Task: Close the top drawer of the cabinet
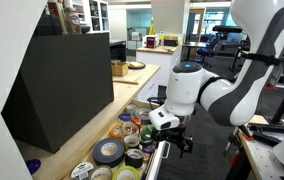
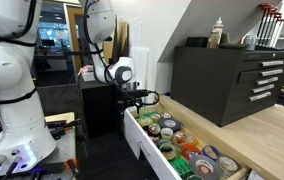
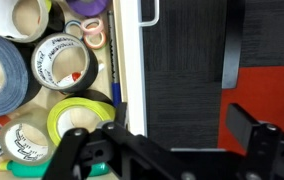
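The white front panel's edge (image 1: 160, 153) (image 3: 135, 100) is below my gripper and to its left in the wrist view, so my gripper should next move down, going gently toward the tape rolls.
The top drawer (image 2: 136, 135) of the low white cabinet is pulled far out. It is full of coloured tape rolls (image 2: 182, 145), which also show in an exterior view (image 1: 112, 152). The cabinet's light wood countertop (image 2: 272, 130) runs above it. My gripper (image 1: 168, 133) hangs open over the drawer's front edge, as both exterior views show (image 2: 140, 97). In the wrist view the gripper (image 3: 167, 142) is open and empty. One finger is over the tape rolls (image 3: 62, 65) and the other is beyond the white front panel (image 3: 132, 50), over the dark floor.
A large black tool chest (image 2: 227, 78) stands on the countertop just above the drawer (image 1: 67, 90). My own white arm (image 2: 7, 80) stands on the aisle side. A red patch of floor (image 3: 267, 95) lies beside the drawer front. Desks and chairs fill the background.
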`<state>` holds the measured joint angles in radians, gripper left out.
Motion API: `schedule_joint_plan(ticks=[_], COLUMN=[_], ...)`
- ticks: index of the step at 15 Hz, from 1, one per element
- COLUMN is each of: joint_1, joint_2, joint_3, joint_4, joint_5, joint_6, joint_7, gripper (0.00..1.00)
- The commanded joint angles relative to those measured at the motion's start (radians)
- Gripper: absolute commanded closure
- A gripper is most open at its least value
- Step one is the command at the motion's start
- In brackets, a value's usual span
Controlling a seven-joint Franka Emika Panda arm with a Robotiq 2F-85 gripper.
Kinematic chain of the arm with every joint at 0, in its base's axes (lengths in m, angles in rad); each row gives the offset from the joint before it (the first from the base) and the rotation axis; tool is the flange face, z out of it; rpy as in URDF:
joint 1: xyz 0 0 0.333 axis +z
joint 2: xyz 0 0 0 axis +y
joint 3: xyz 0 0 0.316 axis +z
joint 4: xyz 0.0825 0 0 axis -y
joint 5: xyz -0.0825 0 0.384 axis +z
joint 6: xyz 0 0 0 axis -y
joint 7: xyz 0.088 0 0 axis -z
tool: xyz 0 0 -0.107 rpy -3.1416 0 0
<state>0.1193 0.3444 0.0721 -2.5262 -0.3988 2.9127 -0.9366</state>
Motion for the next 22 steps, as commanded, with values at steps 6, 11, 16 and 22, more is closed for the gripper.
schedule_joint_plan(ticks=[6,11,16,22], joint_1=[-0.004,-0.019,-0.025,-0.040], joint_2=[0.178,0.242,0.288,0.325], joint_3=[-0.030,-0.024,-0.032,-0.026], joint_4=[0.149,0.197,0.224,0.240], joint_5=[-0.066,-0.056,-0.060,-0.057], joint_6=[0.057,0.057,0.060,0.062], joint_7=[0.017,0.015,0.014,0.011], gripper=[0.00,0.00,0.00,0.00])
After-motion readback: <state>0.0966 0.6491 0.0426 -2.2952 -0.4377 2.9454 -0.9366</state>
